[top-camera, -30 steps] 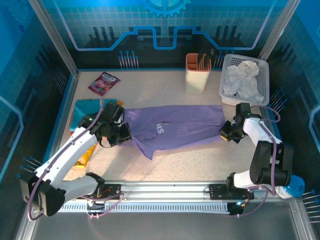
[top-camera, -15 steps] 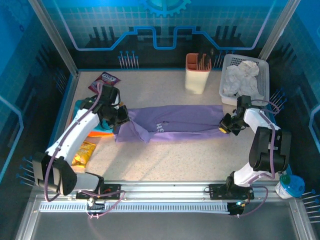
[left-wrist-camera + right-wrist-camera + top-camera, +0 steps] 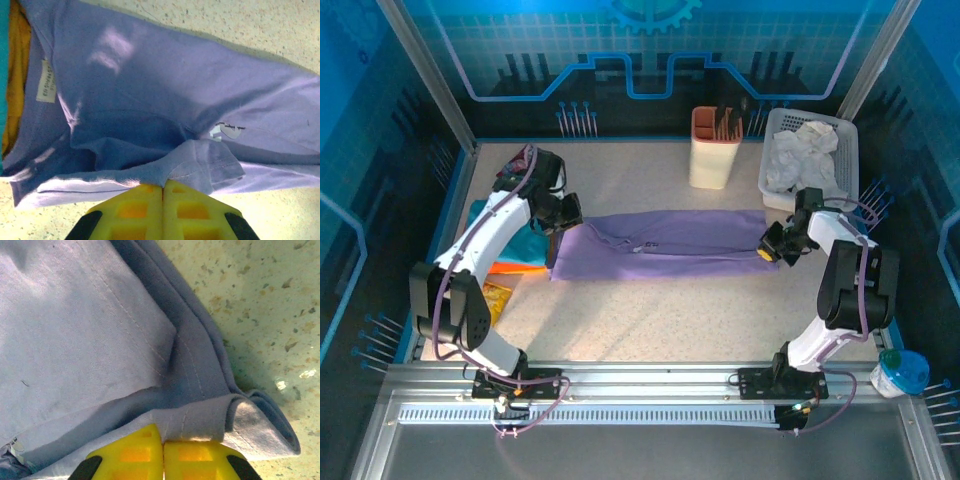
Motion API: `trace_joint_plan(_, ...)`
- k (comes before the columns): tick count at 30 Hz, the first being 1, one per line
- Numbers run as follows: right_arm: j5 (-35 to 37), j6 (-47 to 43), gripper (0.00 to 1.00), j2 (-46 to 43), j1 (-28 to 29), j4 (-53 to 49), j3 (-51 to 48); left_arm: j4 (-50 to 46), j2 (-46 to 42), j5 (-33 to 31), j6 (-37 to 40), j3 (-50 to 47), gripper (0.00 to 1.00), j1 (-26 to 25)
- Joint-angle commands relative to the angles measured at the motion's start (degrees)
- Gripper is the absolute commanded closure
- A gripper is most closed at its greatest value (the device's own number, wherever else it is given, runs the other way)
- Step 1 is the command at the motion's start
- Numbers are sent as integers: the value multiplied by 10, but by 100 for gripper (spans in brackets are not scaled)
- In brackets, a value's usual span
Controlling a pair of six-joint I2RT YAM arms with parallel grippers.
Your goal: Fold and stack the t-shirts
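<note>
I will next carry the pinched fold with my left gripper down onto the lavender-purple t-shirt's end by the teal t-shirt and then release it, because the lavender-purple t-shirt's hem is raised.
The lavender-purple t-shirt lies as a long folded band across the middle of the table. My left gripper is shut on a fold of cloth at the band's left end; in the left wrist view the yellow fingertips pinch a hemmed fold of the t-shirt. My right gripper is shut on the right end, with its fingertips closed on a doubled hem of the t-shirt. A teal t-shirt and an orange t-shirt lie under my left arm.
At the back stand an orange-and-cream holder and a white basket of crumpled white cloth. A yellow packet-like thing lies near the left edge. A blue-lidded container sits off the table's right front.
Both grippers moved toward the back with the t-shirt's near edge, folding it from a wide spread into a narrow band. My left arm swung back, its elbow moving right.
</note>
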Motion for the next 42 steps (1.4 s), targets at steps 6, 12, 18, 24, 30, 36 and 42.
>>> trace_joint_plan(6, -15, 19, 91, 19, -22, 26, 10, 35, 33, -6, 33, 12, 100, 27)
trace_joint_plan(12, -24, 21, 77, 29, -22, 42, 8, 57, 67, -6, 33, 18, 100, 36)
trace_joint_plan(18, -47, 18, 45, 7, -22, 63, -7, 57, 124, -37, 35, 64, 70, 46)
trace_joint_plan(24, -62, 3, 18, -52, -20, 65, -39, 31, 139, -71, 20, 107, 31, 44)
trace_joint_plan(30, -43, -33, 9, -114, -1, 59, -64, 53, 83, 1, -15, 59, 32, -25)
trace_joint_plan(36, 13, -89, 14, -113, 62, 57, -26, 113, 78, 13, -57, -31, 36, -80)
trace_joint_plan(42, 110, -114, 46, -15, 136, 39, 90, 138, 132, -2, -62, -63, 40, -81)
